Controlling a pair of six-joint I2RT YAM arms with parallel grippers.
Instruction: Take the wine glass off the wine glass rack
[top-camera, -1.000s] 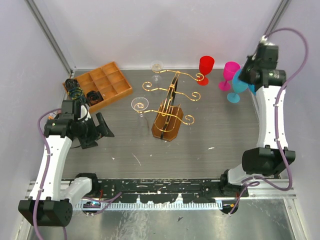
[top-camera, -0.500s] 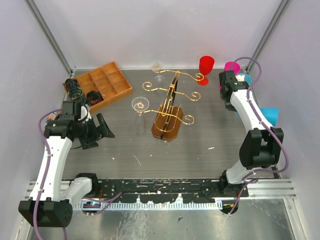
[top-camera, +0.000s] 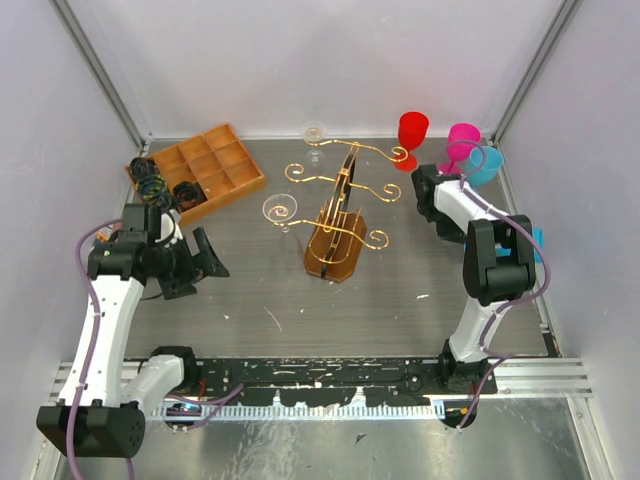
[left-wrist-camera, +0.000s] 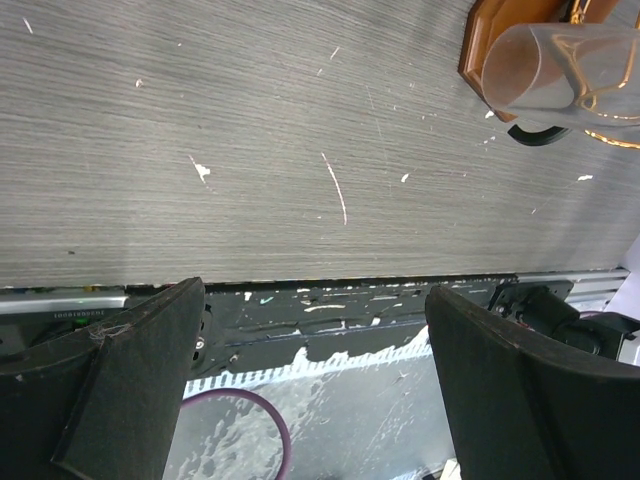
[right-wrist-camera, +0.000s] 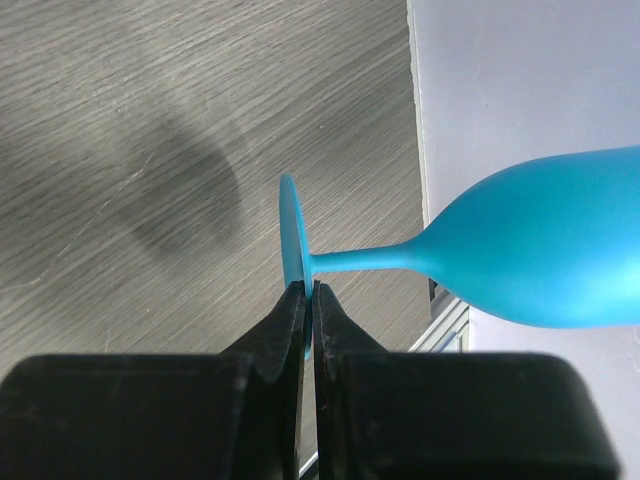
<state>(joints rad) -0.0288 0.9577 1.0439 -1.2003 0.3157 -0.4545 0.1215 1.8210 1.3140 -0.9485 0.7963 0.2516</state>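
Note:
My right gripper will next bring the blue wine glass down toward the table (top-camera: 443, 248) (right-wrist-camera: 195, 205) and away from the close wall.
The wine glass rack (top-camera: 340, 190) is a gold wire stand on an amber-brown base (top-camera: 335, 250) at mid table. A clear wine glass (top-camera: 279, 210) hangs at its left scroll arm; it also shows in the left wrist view (left-wrist-camera: 555, 60). Another clear glass (top-camera: 315, 133) is at the rack's far side. My right gripper (right-wrist-camera: 308, 295) is shut on the foot of a blue wine glass (right-wrist-camera: 540, 250), held on its side at the back right (top-camera: 483, 164). My left gripper (left-wrist-camera: 320, 380) is open and empty, left of the rack (top-camera: 205, 255).
A red glass (top-camera: 412, 135) and a pink glass (top-camera: 462, 140) stand at the back right, close to the blue one. An orange-brown compartmented tray (top-camera: 215, 160) with small items lies at the back left. The right wall (right-wrist-camera: 520, 90) is close to the blue glass.
My right arm has folded down and inward toward the middle of the table's right side, carrying the blue glass with it. My left arm has not moved.

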